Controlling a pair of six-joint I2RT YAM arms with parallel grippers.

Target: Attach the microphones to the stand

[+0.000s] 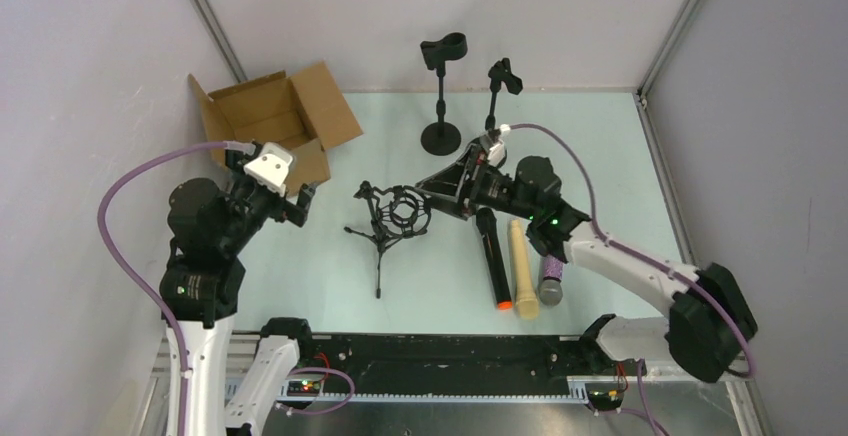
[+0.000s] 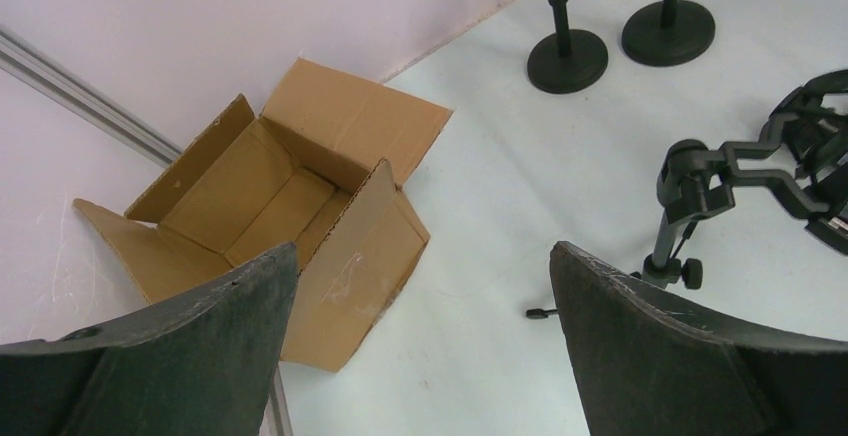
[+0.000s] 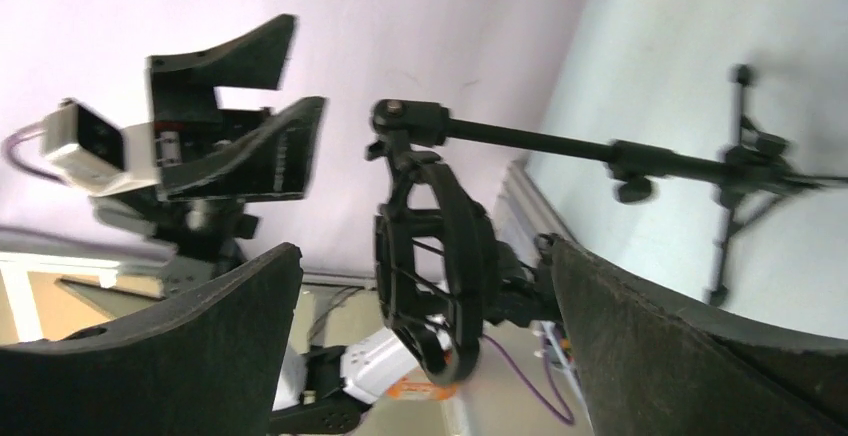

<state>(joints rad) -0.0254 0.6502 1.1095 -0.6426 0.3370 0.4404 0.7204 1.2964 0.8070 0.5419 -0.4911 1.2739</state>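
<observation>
My right gripper should move off the ring of the stand to the right in the top view, turn fingers-down and lower onto the black microphone's far end [image 1: 488,226], since that end lies uncovered.
Three microphones lie side by side on the table: a black one with an orange end [image 1: 490,256], a cream-beige one [image 1: 522,261], and a purple glitter one [image 1: 550,278] partly under my right arm. A black tripod stand with a shock-mount ring [image 1: 393,211] stands mid-table; it also shows in the left wrist view [image 2: 700,181]. My right gripper [image 1: 432,196] is open beside the ring. In the right wrist view the ring [image 3: 430,286] sits in line between the spread fingers of this gripper [image 3: 425,248], without visible contact. My left gripper [image 1: 303,204] [image 2: 424,251] is open and empty, left of the tripod.
Two upright clip stands [image 1: 443,96] [image 1: 503,81] stand at the back; their round bases show in the left wrist view [image 2: 567,59] [image 2: 668,32]. An open cardboard box [image 1: 275,121] [image 2: 290,196] lies at the back left. Walls close in on the left, back and right.
</observation>
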